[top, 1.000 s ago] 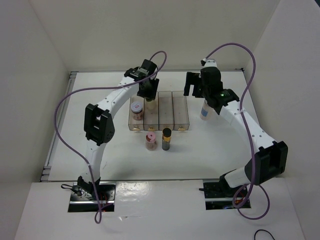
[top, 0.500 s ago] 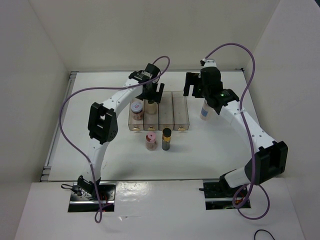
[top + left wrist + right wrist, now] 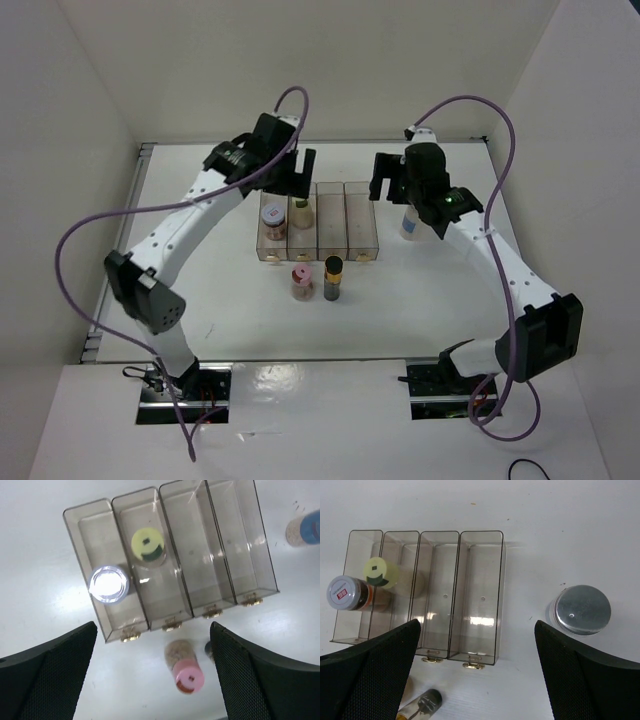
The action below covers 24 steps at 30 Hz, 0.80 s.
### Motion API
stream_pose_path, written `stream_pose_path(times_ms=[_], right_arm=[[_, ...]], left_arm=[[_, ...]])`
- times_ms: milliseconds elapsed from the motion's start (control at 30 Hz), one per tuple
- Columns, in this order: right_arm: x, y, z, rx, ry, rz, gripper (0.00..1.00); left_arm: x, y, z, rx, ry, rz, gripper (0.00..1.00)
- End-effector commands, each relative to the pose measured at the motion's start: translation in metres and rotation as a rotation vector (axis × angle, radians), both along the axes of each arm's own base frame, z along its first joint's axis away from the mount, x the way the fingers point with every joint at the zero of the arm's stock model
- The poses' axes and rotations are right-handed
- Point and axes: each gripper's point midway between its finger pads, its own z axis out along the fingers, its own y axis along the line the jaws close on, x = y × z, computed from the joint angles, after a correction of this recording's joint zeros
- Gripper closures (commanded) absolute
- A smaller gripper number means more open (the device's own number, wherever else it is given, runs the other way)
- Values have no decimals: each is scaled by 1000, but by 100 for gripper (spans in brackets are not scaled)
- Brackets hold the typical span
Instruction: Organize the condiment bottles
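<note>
The left gripper moves back past the rack's front edge and lowers to the pink lid (image 3: 302, 272) (image 3: 189, 677) next.
The clear rack (image 3: 358, 222) holds the grey-lidded pinkish jar (image 3: 272, 217) in its first compartment and the yellow-green-lidded jar (image 3: 299, 209) in its second. My left gripper (image 3: 291, 176) hangs open above these two, touching neither. In the left wrist view both lids, grey (image 3: 107, 584) and yellow-green (image 3: 148, 544), show from above. In front of the rack stand the pink-lidded jar (image 3: 301, 283) and the slim dark bottle (image 3: 333, 278). My right gripper (image 3: 391, 181) is open and empty, high over the rack's right end, beside the grey-capped clear jar (image 3: 582, 609).
The rack's two right compartments (image 3: 480, 580) hold nothing. White walls close in the table on three sides. Purple cables loop above both arms. The blue-labelled jar (image 3: 409, 224) stands just right of the rack.
My left gripper has opened, let go of the yellow-green-lidded jar in the second compartment, and risen away toward the back left. The right arm has hardly moved.
</note>
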Motion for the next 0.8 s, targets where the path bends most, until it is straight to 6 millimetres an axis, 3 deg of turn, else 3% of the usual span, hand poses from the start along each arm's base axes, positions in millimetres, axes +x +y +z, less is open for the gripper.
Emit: stream_pose_path(times_ms=[0,33,67,167,200,300,433,600,767], right_arm=[[-7,-3,9,35,-30,-8,1],[-8,-5,14,43,-40,-9,1],[-11,-6,12,43,-39,-9,1],[-14,-3,11,60,-31,7,1],[-16,-3,5,56,-20,6,1],[-19,-1,4,65,-15,24,1],[-21,1,0,76,-2,27,1],[-26,-1,9,90,-19,24,1],[-31,-6,7,79,-17,5,1]], left_arm=[[-39,23,-9,-2,71,47,1],[-47,26,-16,-4,87,38,1],[-71,27,-34,-11,150,17,2],[-96,31,-50,-45,206,8,3],[-112,27,-69,-52,265,-15,3],[-129,19,-85,-80,298,-38,3],[-130,7,-99,-84,314,-55,5],[-130,-14,-114,-28,330,-105,5],[-129,-16,-132,48,347,-106,5]])
